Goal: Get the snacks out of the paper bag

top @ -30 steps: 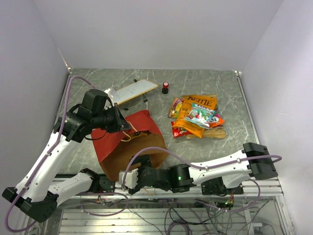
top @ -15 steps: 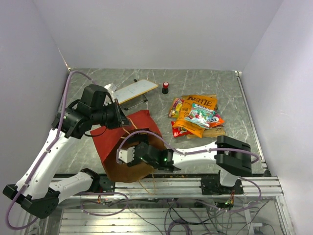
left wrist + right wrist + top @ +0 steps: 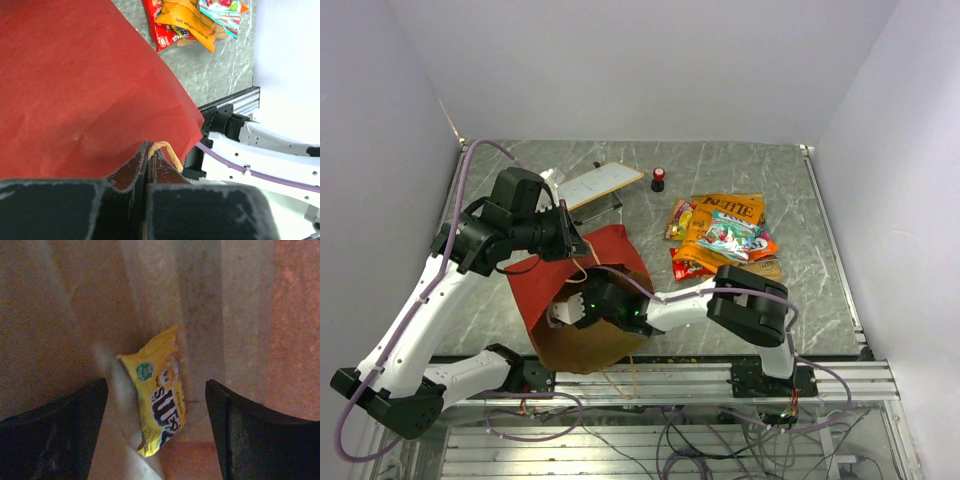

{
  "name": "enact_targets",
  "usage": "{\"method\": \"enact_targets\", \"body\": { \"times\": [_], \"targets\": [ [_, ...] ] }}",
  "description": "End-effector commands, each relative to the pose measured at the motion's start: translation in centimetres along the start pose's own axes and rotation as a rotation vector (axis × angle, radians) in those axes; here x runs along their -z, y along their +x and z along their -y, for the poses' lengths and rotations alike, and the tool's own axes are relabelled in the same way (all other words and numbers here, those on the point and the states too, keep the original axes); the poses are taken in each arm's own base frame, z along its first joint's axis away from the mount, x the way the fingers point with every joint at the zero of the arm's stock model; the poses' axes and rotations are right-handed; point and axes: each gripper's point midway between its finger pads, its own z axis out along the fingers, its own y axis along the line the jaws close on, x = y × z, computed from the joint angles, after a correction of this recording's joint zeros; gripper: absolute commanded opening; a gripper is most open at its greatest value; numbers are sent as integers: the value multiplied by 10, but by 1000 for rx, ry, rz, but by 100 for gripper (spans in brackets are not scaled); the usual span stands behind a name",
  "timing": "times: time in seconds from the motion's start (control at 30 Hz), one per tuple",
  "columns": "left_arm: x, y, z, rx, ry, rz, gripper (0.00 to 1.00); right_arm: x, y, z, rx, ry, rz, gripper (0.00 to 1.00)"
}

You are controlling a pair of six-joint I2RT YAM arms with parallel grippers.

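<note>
The yellow packet's green-marked end (image 3: 152,371) lies ahead of my right gripper, between its open fingers, so next my right gripper will reach deeper into the bag and close across it.
The red paper bag (image 3: 545,282) lies on its side at the front left, its brown mouth facing the near edge. My left gripper (image 3: 570,243) is shut on its tan twisted handle (image 3: 167,152) and holds the upper side up; the bag's red outside (image 3: 75,85) fills the left wrist view. My right gripper (image 3: 565,312) is inside the bag's mouth, open. Between its fingers (image 3: 55,425) a yellow snack packet (image 3: 157,395) lies against the kraft inside, not touched. Several snacks (image 3: 725,238) lie in a pile on the table at the right, also seen in the left wrist view (image 3: 195,22).
A flat white board (image 3: 592,186) and a small red-and-black cylinder (image 3: 658,179) stand at the back of the grey marbled table (image 3: 820,270). The right arm's forearm (image 3: 750,305) lies across the front, near the metal rail.
My right gripper has swung left from in front of the bag and gone into its mouth. My left gripper kept hold of the handle and lifted it slightly.
</note>
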Motion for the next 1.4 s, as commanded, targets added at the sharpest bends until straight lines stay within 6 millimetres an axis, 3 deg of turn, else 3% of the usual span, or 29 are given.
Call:
{"method": "enact_targets", "body": {
  "times": [0.0, 0.17, 0.3, 0.47, 0.7, 0.73, 0.83, 1.03, 1.2, 1.27, 1.37],
  "targets": [
    [3, 5, 9, 2, 61, -23, 7, -17, -5, 22, 1, 79, -9, 77],
    [2, 4, 11, 12, 68, -21, 7, -35, 15, 20, -17, 70, -76, 71],
    [3, 3, 10, 12, 61, -15, 7, -45, 24, 18, -37, 49, -95, 57],
    [6, 3, 6, 21, 36, -6, 7, -44, 19, 21, -39, 36, -64, 41],
    [8, -3, 7, 41, 26, 19, 7, -26, 1, 28, -50, -9, -7, 18],
    [9, -4, 9, 44, 32, 24, 7, -17, -7, 37, -56, -5, 16, 14],
    [10, -8, 14, 51, 46, 36, 7, 0, -21, 37, -75, -41, 63, 7],
    [14, -15, 23, 49, 73, 58, 7, 51, -56, 0, -114, -265, 228, 4],
    [14, -17, 28, 58, 99, 59, 7, 100, -77, -14, -184, -349, 286, 0],
    [13, -16, 31, 66, 119, 55, 7, 117, -72, -29, -206, -393, 274, 0],
    [8, -16, 36, 86, 148, 49, 7, 141, -74, -27, -267, -392, 272, 0]
  ]
}}
